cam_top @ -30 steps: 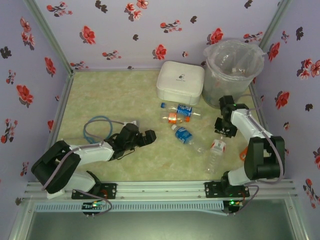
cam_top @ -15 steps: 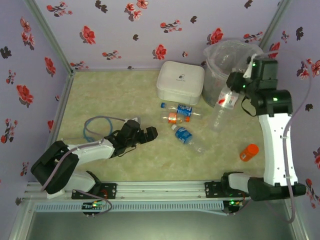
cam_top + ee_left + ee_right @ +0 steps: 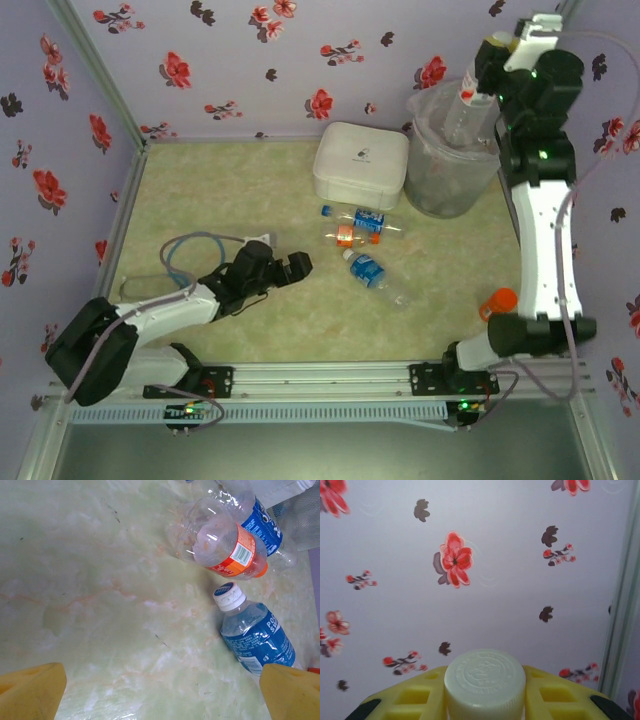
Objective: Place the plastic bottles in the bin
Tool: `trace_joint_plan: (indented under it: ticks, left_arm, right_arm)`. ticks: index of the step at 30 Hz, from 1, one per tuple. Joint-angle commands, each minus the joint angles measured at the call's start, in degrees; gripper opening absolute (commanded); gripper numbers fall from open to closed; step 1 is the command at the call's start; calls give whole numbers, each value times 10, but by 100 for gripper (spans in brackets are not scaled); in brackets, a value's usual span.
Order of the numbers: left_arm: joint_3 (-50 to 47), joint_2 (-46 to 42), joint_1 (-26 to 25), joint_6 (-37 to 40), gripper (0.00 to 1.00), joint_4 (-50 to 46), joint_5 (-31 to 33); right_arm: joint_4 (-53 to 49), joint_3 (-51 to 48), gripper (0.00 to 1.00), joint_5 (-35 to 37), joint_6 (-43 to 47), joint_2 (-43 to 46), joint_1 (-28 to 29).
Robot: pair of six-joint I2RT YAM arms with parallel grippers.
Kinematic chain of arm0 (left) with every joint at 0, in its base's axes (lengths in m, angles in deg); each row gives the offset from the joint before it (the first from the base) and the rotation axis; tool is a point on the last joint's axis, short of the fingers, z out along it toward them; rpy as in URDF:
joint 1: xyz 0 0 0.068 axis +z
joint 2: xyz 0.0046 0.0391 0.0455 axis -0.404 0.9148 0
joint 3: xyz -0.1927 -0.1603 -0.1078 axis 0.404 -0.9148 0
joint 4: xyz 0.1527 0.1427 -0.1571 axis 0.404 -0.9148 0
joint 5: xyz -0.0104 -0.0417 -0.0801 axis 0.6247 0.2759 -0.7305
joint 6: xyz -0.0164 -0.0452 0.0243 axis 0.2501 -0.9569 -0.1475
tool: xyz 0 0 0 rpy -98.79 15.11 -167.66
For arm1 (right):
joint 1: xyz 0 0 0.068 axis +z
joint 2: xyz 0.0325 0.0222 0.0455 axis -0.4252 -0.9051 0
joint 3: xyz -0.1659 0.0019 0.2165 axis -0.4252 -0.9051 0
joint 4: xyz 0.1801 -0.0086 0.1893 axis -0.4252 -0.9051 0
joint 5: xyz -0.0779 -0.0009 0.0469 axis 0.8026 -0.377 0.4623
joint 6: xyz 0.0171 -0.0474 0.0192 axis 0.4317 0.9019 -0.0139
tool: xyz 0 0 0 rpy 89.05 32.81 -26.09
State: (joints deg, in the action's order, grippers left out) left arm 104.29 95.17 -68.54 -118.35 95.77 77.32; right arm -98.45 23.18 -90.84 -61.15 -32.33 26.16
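The red-label bottle goes down toward the bin's opening [image 3: 450, 116] next and my right gripper lets go of its neck, since the bottle still hangs high above the bin's rim.
High above the bin [image 3: 440, 185], my right gripper [image 3: 489, 58] is shut on the neck of a clear plastic bottle [image 3: 466, 104] with a red label, which hangs over the bin's mouth. In the right wrist view its white cap [image 3: 485, 680] sits between the yellow fingers [image 3: 555, 695]. Three plastic bottles lie mid-table: one with a blue label [image 3: 362, 215], one with an orange label [image 3: 350, 236] and one with a blue label and white cap [image 3: 372, 272]. My left gripper [image 3: 287, 268] is open, low over the table left of them. Its wrist view shows the orange-label bottle [image 3: 220, 545] and the white-capped one [image 3: 252, 635] ahead.
A white lidded box [image 3: 360, 163] stands just left of the bin. A blue cable loop [image 3: 185, 255] lies beside the left arm. A small orange object [image 3: 497, 303] sits by the right arm's base. Flowered walls close in the table on three sides.
My right arm has lifted the red-label bottle from the table near its base up and back over the bin. The left gripper has barely moved.
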Motion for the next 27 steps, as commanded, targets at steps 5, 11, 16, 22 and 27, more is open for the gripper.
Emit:
trace_joint_plan:
  ticks: [5,11,16,22,27]
  left_arm:
    - [-41,-61,0,-8,100,-29,24]
    - [-42,-95,-4,-2,100,-57,40]
    - [-44,-101,-6,-3,100,-65,43]
    - [-42,-99,-8,-4,100,-71,48]
    - [-42,-93,-9,-4,100,-65,50]
  right_arm:
    - [-27,161,0,-2,51,-166,-14]
    - [-81,205,0,-30,-1,-246,-13]
    - [-112,186,0,-42,-19,-286,-2]
    - [-159,186,0,-26,-55,-333,1]
    - [-192,189,5,-22,-96,-367,2]
